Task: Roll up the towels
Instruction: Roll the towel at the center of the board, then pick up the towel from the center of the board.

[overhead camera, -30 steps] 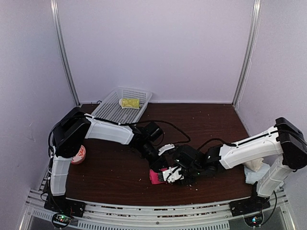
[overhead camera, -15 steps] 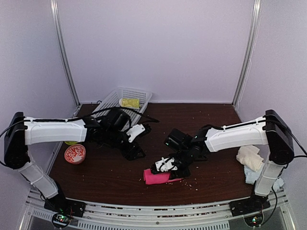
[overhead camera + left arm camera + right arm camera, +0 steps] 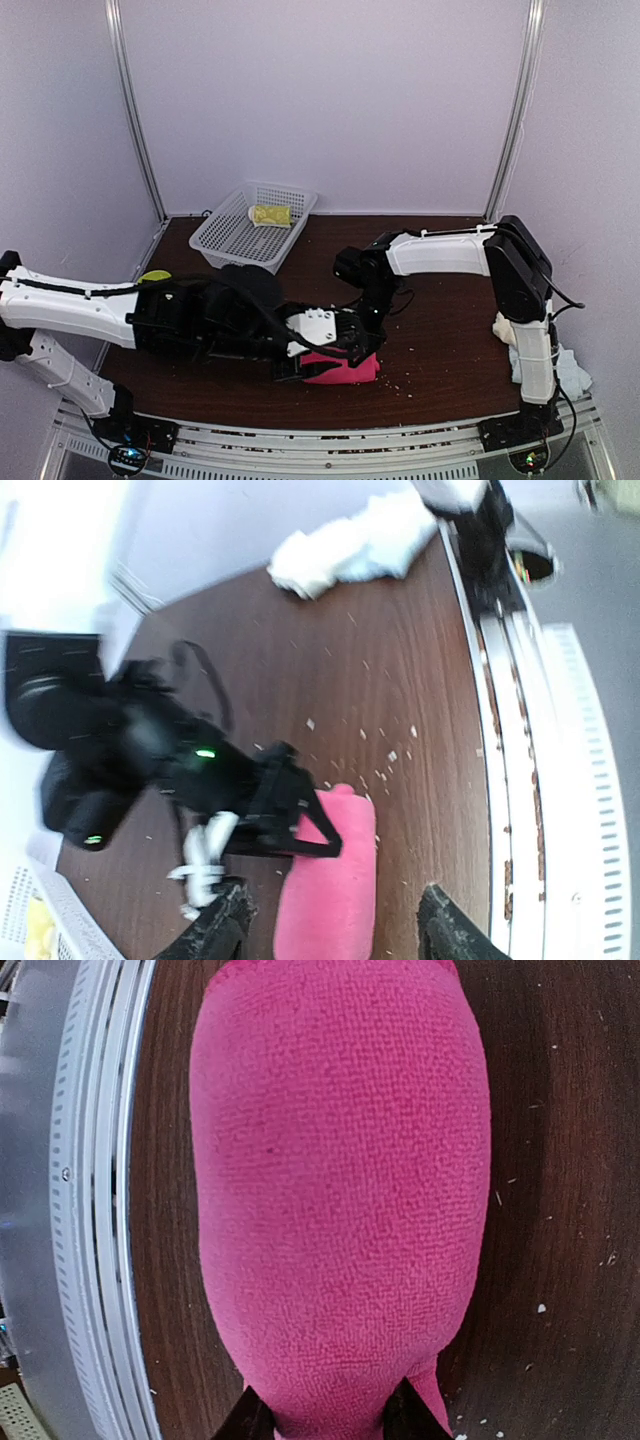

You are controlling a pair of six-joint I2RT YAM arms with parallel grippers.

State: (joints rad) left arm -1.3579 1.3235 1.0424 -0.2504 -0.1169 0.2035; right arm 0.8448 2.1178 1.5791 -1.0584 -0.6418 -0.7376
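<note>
My left gripper should go down next onto the free half of the pink roll [image 3: 329,374] [image 3: 325,920], with its open fingers on both sides of it, because my right gripper holds the other end of the roll.
A hot-pink towel [image 3: 343,370] lies rolled near the table's front edge, and it fills the right wrist view [image 3: 340,1180]. My right gripper [image 3: 356,345] reaches down from the back and is shut on one end of this roll [image 3: 330,1415]. My left gripper [image 3: 296,364] comes in from the left. It stands open high above the roll [image 3: 330,880]. A lime-yellow towel [image 3: 270,214] lies in the white basket [image 3: 232,238]. Cream [image 3: 504,328] and pale-blue [image 3: 572,368] towels lie at the right edge.
The basket stands at the back left against the wall. A metal rail [image 3: 320,445] runs along the front edge, close to the pink roll. White crumbs [image 3: 385,755] dot the brown tabletop. A small yellow-green object [image 3: 153,276] shows behind the left arm.
My left arm has risen and is now high above the pink roll with its jaws open. The right arm has folded higher, still holding the roll, which stayed about in place.
</note>
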